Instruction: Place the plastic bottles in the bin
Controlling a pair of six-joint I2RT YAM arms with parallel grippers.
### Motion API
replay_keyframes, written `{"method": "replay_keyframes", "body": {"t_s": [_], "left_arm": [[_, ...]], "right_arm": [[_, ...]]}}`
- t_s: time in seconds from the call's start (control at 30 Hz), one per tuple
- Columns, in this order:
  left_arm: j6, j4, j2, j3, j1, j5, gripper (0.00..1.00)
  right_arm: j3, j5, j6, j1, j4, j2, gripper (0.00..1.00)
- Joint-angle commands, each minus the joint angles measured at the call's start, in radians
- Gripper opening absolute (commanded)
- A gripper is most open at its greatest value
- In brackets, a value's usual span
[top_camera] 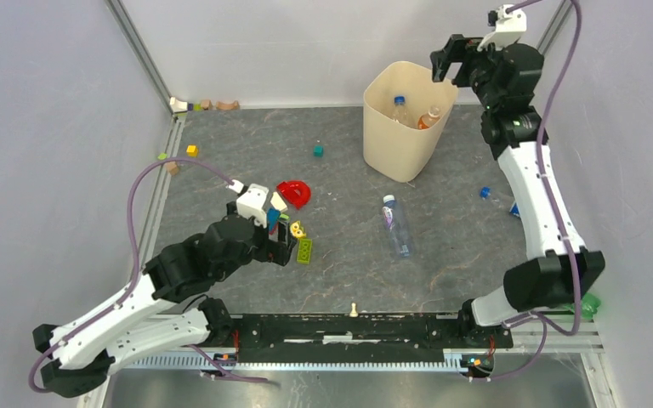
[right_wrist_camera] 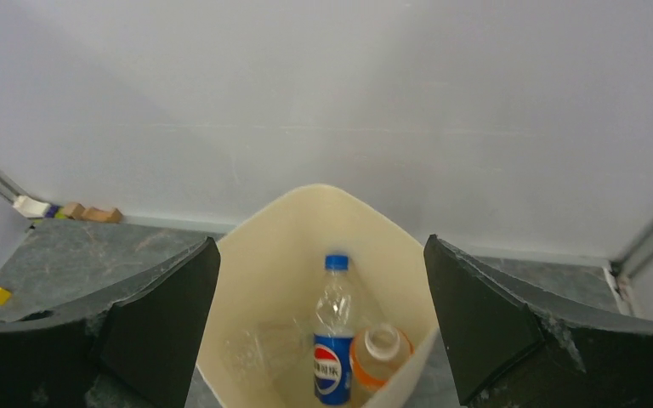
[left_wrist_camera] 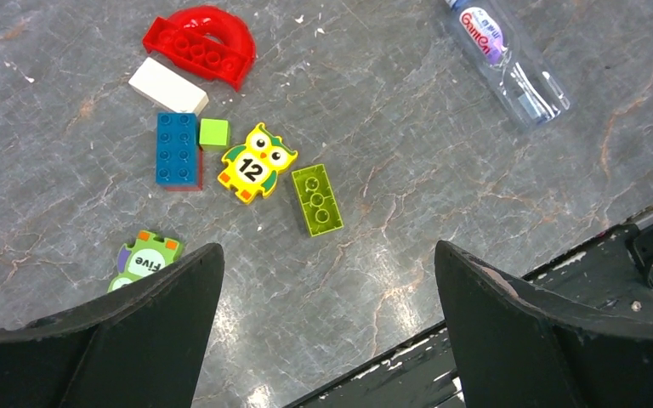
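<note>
The clear bottle lies below my left gripper and to its right in the top view. The gripper moves over the bottle's middle next, turns to its slant and descends.
The cream bin stands at the back of the table, its rim below my right gripper. Inside it a blue-capped bottle stands upright beside an orange-tinted bottle; a clear one shows blurred to their left. My right gripper hovers open and empty over the bin's right rim. A clear bottle lies on the table, also at the top right of the left wrist view. Another blue-capped bottle lies partly behind the right arm. My left gripper is open and empty above the toys.
Toy pieces lie under and ahead of the left gripper: a red arch, a blue brick, an owl tile, a lime brick. A teal cube and yellow cube sit farther back. Wooden blocks line the back-left corner.
</note>
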State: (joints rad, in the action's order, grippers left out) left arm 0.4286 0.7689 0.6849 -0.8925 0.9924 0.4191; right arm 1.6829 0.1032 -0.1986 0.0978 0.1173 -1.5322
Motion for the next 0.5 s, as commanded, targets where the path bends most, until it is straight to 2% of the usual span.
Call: {"method": "replay_keyframes", "body": {"t_s": [0.0,0.17,0.33,0.47], "left_arm": [[0.027,-0.059,0.095,-0.026,-0.003,0.002,1.00],[0.187,-0.131,0.362,-0.165,0.025,-0.103,1.00],[0.332,-0.188,0.684,-0.347,0.089,-0.044,1.00],[0.398,-0.143,0.975,-0.595,0.143,0.029,1.00]], "right_arm": [[-0.116,-0.094,0.078,-0.005,0.122,0.133,0.98],[-0.284,-0.173,0.076,-0.007,0.207,0.292,0.98],[-0.423,-0.377,0.009,-0.006,0.290,0.461,0.98],[-0.513,-0.495,-0.008,-0.006,0.313,0.588,0.98]]}}
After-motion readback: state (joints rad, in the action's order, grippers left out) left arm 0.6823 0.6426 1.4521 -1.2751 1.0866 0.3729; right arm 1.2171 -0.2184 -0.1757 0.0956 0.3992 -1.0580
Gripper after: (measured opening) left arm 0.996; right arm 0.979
